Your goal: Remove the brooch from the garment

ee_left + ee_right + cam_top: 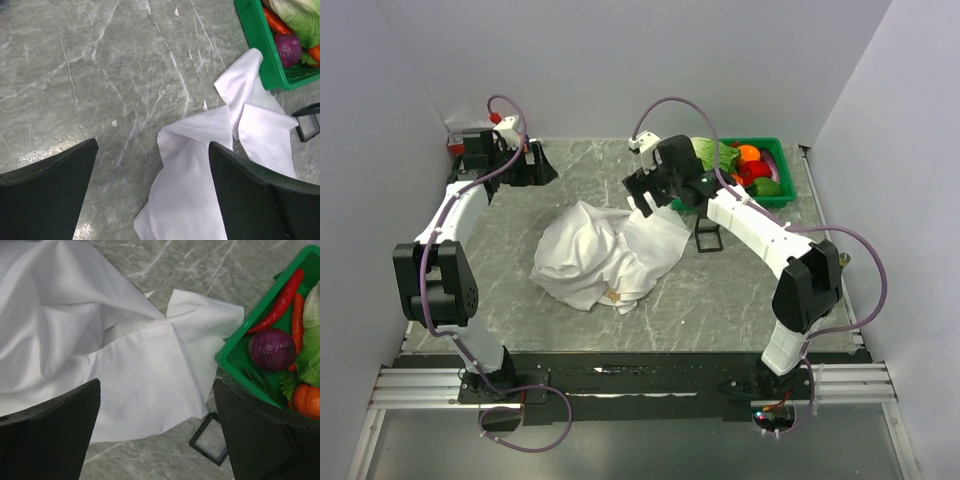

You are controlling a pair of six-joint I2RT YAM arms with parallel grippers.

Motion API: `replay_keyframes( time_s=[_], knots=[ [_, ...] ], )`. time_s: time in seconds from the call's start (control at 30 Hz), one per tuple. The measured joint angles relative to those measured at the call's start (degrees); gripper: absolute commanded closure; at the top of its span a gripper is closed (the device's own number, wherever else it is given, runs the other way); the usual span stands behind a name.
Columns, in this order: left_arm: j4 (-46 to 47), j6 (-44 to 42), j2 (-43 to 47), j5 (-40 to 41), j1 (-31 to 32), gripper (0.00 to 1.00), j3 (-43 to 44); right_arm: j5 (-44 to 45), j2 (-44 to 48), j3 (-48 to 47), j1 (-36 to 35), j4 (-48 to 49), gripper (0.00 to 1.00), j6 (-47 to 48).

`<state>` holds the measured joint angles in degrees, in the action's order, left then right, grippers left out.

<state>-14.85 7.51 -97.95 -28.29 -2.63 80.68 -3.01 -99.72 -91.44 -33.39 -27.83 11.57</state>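
Note:
The shirt's far corner fold (pixel 570 214) (pixel 169 156) is below my left gripper, to its right in the top view. I should go down that way, because the bare table leaves the shirt's edge free.
A crumpled white shirt (pixel 605 255) lies in the middle of the marble table. The tiny gold-tan brooch (pixel 613 294) is pinned near its front edge; neither wrist view shows it. My right gripper (pixel 642 192) hangs open and empty above the shirt's far right part, which fills the right wrist view (pixel 125 355). My left gripper (pixel 542 166) is open and empty over bare table at the far left, apart from the shirt; its view shows a sleeve (pixel 200 165) between its fingers.
A green tray (pixel 788 195) of toy vegetables stands at the back right, also in the right wrist view (pixel 235 357) and the left wrist view (pixel 260 55). A small black frame (pixel 708 238) lies on the table by the shirt's right edge (pixel 207 442).

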Motion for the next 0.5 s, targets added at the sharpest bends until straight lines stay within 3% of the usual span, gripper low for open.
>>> replay_keyframes(
  time_s=[0.27, 0.5],
  knots=[
    [-0.63, -6.49, 2.03, -1.86, 1.33, 0.12, -5.95, -6.36, 1.01, 3.04, -0.02, -3.85, 0.09, 13.94],
    [-1.75, -9.68, 0.42, -2.43, 2.36, 0.11, -8.46, -7.08, -2.71, 4.22, -0.02, -4.74, 0.14, 19.37]
  ],
)
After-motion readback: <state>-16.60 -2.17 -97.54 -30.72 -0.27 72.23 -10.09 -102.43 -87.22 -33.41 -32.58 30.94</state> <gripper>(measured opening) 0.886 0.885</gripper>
